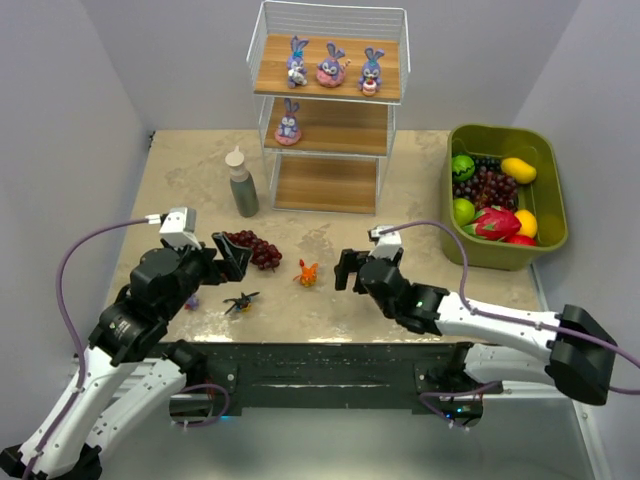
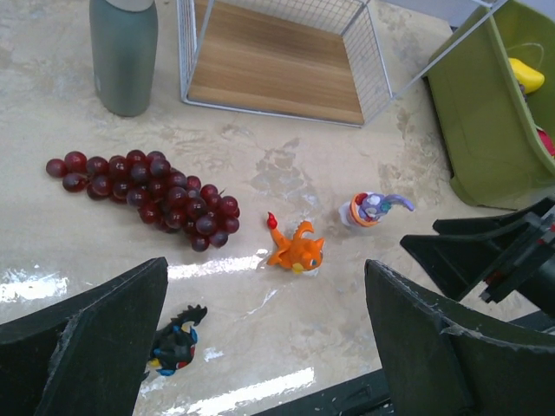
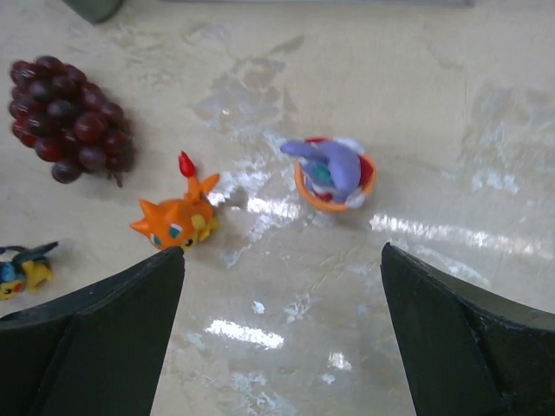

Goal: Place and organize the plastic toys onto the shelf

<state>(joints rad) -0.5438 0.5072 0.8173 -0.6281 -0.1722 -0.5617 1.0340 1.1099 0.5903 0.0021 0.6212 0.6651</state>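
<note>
I will next move my right gripper outward and down over the purple bunny in the orange ring (image 3: pixel 334 173), because it is still lying on the tabletop in front of the shelf.
The shelf (image 1: pixel 382 128) stands at the back with three purple-blue bunnies on its top board (image 1: pixel 331 65) and one on the middle board (image 1: pixel 289 123). On the table lie an orange creature (image 1: pixel 307 272) (image 2: pixel 295 247) (image 3: pixel 178 221) and a black winged dragon (image 1: pixel 241 300) (image 2: pixel 176 341) (image 3: pixel 22 267), and an upright purple bunny sits in an orange ring (image 2: pixel 373 208) (image 3: pixel 334 173). My left gripper (image 1: pixel 232 258) (image 2: pixel 264 347) hangs open above the dragon and the orange creature. My right gripper (image 1: pixel 345 270) (image 3: pixel 282 338) is open and empty just short of the ringed bunny. A small purple toy (image 1: pixel 191 300) lies by the left arm.
A dark red grape bunch (image 1: pixel 255 248) (image 2: pixel 147 186) (image 3: pixel 69 117) lies left of the orange creature. A grey-green bottle (image 1: pixel 241 182) (image 2: pixel 124 52) stands left of the shelf's foot. An olive-green bin (image 1: pixel 558 215) (image 2: pixel 486 113) of fruit sits at the right.
</note>
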